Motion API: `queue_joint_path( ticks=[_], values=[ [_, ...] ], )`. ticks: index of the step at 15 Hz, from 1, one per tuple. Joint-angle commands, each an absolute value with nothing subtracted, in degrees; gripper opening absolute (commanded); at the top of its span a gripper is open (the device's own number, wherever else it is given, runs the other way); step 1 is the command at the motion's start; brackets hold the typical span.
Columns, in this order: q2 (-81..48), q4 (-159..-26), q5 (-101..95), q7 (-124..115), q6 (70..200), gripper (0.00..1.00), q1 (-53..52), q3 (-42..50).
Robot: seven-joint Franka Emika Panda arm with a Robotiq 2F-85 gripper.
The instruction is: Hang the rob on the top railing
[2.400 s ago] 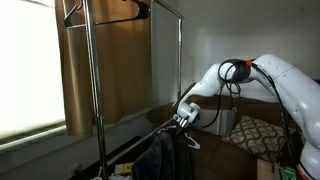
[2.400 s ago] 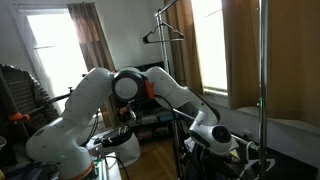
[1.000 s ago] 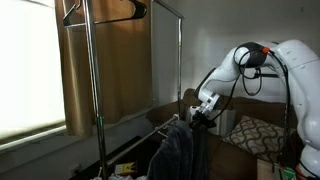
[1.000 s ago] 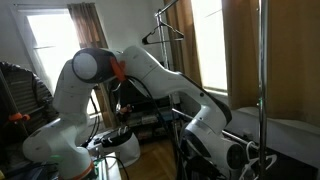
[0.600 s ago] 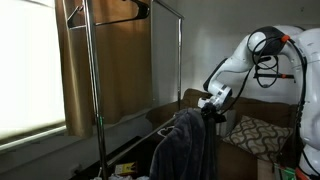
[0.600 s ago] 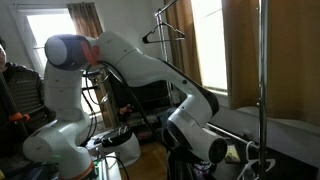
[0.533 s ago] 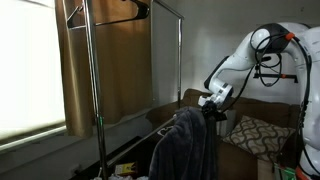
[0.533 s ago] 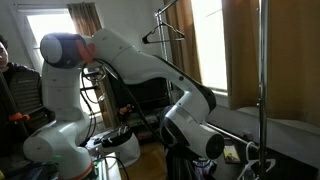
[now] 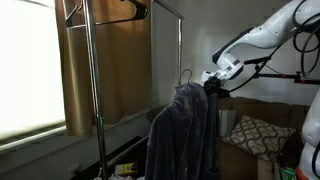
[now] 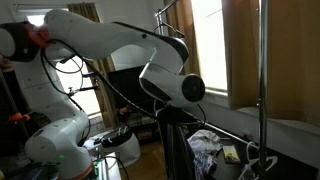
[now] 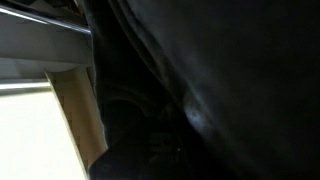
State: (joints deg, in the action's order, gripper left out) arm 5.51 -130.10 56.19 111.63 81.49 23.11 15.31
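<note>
The top railing is well above my gripper. My gripper should next go up toward the rack, bring the hanger's hook over that railing and let go of it there.
In an exterior view the dark grey-blue rob [image 9: 185, 135] hangs full length from my gripper [image 9: 209, 85], which is shut on its collar at the dark hanger. The hanger's hook [image 9: 183, 73] sticks up just beside the rack's far pole. The top railing [image 9: 165, 9] runs well above the hook, with a clear gap between them. From the opposite side the rob [image 10: 177, 150] shows as a dark strip under my wrist, and the fingers are hidden. Dark fabric [image 11: 210, 90] fills about the right two thirds of the wrist view, with the window and curtain at left.
An empty dark hanger [image 9: 108, 14] hangs at the rack's top. The rack's vertical pole [image 9: 180, 50] stands right beside the hook. A tan curtain [image 9: 120, 70] and bright window lie behind the rack. A patterned cushion [image 9: 250, 132] sits on the couch below my arm.
My arm has risen steadily, lifting the rob from beside the rack's lower crossbar until it hangs at full length. The gripper stayed shut.
</note>
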Motion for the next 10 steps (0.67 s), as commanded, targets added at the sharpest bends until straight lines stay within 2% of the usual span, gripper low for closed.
queue_joint_path(
  ticks=[1, 2, 10],
  values=[
    [8.0, -130.1, 55.6, 109.7, 82.4, 0.07, 21.0, 16.9],
    [10.1, -130.5, 55.2, 108.4, 83.0, 0.02, 20.7, 16.8],
    [22.8, -128.3, 64.4, 99.1, 84.5, 0.02, 20.8, 17.8]
  ],
)
